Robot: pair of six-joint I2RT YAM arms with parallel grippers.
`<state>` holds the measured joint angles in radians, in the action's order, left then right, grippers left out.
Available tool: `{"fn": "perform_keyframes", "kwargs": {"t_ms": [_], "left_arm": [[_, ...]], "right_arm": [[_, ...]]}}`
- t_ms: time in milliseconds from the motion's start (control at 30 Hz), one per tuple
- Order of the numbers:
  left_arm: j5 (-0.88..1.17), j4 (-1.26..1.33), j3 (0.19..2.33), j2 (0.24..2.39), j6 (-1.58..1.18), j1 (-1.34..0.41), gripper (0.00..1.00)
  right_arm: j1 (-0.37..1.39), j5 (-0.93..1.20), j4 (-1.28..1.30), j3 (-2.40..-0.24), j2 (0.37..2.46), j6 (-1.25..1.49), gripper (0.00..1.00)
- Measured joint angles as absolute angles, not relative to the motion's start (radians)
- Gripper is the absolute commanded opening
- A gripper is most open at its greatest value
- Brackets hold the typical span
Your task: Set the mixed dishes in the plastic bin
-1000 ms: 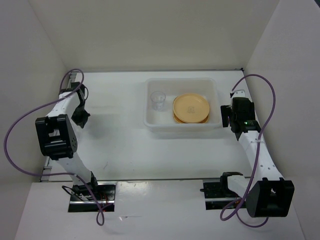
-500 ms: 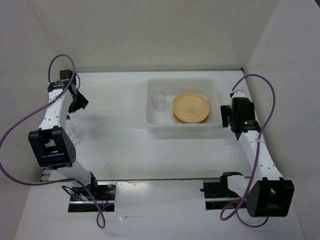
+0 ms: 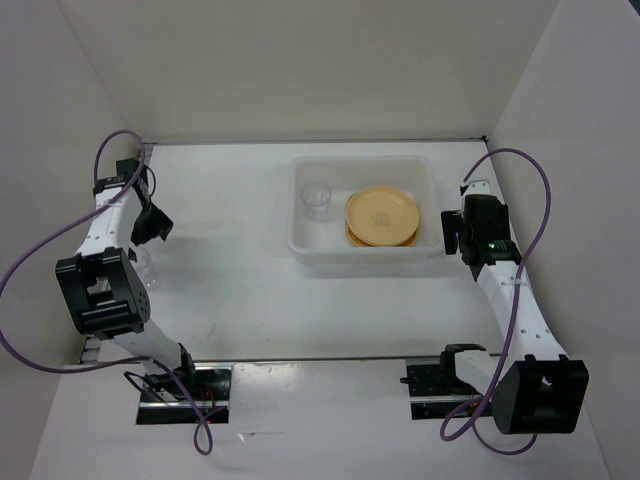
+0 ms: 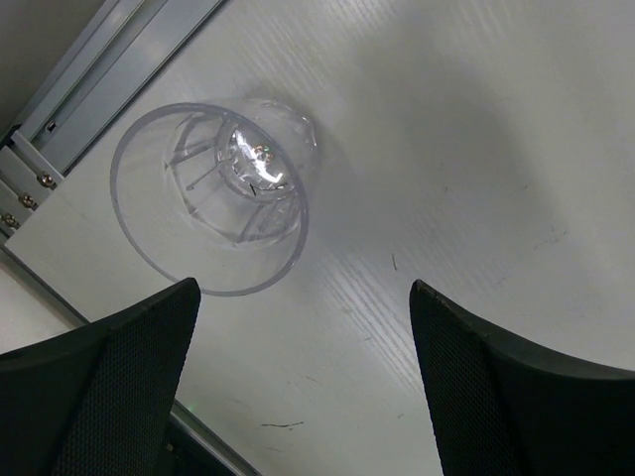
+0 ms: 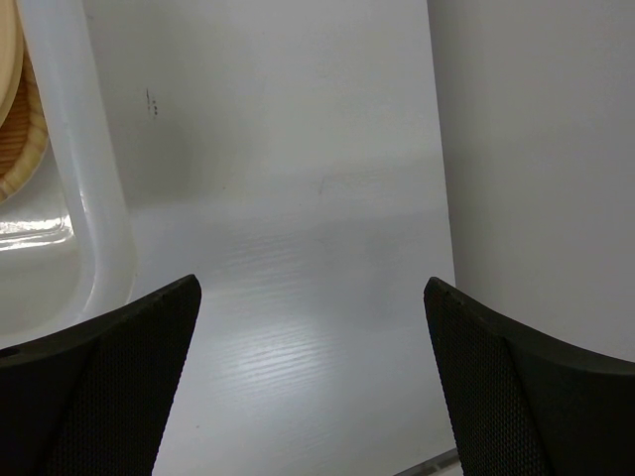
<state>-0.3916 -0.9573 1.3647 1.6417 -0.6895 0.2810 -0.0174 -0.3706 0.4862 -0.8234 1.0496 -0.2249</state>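
The cup's rim edge away from the bar [image 3: 153,268] [image 4: 289,264] faces the gap between my left gripper's open fingers, so my left gripper will move down toward the loose cup and bring its open fingers around that edge.
The plastic bin [image 3: 362,246] stands at the middle back of the table. Inside it are a clear cup [image 3: 317,199] and a stack of round pale-orange plates [image 3: 382,216]. Another clear cup [image 3: 147,270] stands upright near the table's left edge, partly behind the left arm. In the left wrist view this cup [image 4: 213,198] lies just ahead of my left gripper [image 4: 303,288], which is open and empty above the table. My right gripper [image 5: 313,283] hangs open and empty to the right of the bin's rim [image 5: 89,198], with a plate edge [image 5: 12,89] in view.
White walls close in the table on the left, back and right. A metal rail [image 4: 109,69] runs along the table's left edge right beside the loose cup. The right wall [image 5: 536,149] stands close to my right gripper.
My left gripper has gone from shut to open. The left arm swung toward the left wall, uncovering the loose cup, and the gripper now hovers over it. The right arm has not moved.
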Motion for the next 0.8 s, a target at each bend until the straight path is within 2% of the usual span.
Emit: {"fn": "perform_keyframes", "kwargs": {"t_ms": [233,367,467,500,533,600,633,800], "left_arm": [[-0.391,-0.937,1.297,1.666,-0.692,0.297,0.93],[-0.391,-0.915,1.271,1.673,-0.693,0.308,0.86],[-0.39,-0.907,1.269,1.678,-0.697,0.312,0.6],[-0.39,-0.903,1.269,1.681,-0.698,0.314,0.48],[-0.389,-0.9,1.269,1.684,-0.698,0.315,0.23],[-0.385,-0.89,1.269,1.688,-0.699,0.317,0.04],[-0.385,-0.886,1.269,1.687,-0.702,0.317,0.0],[-0.35,-0.896,1.286,1.682,-0.688,0.319,0.0]], "right_arm": [[-0.017,-0.37,0.485,-0.823,1.054,-0.225,0.97],[-0.017,-0.37,0.482,-0.823,1.055,-0.225,0.97],[-0.017,-0.371,0.479,-0.823,1.055,-0.225,0.97],[-0.017,-0.37,0.479,-0.823,1.055,-0.225,0.97],[-0.017,-0.37,0.479,-0.823,1.055,-0.225,0.97],[-0.017,-0.37,0.479,-0.823,1.056,-0.225,0.97],[-0.017,-0.37,0.479,-0.823,1.056,-0.225,0.97],[-0.017,-0.37,0.478,-0.823,1.056,-0.225,0.97]]}}
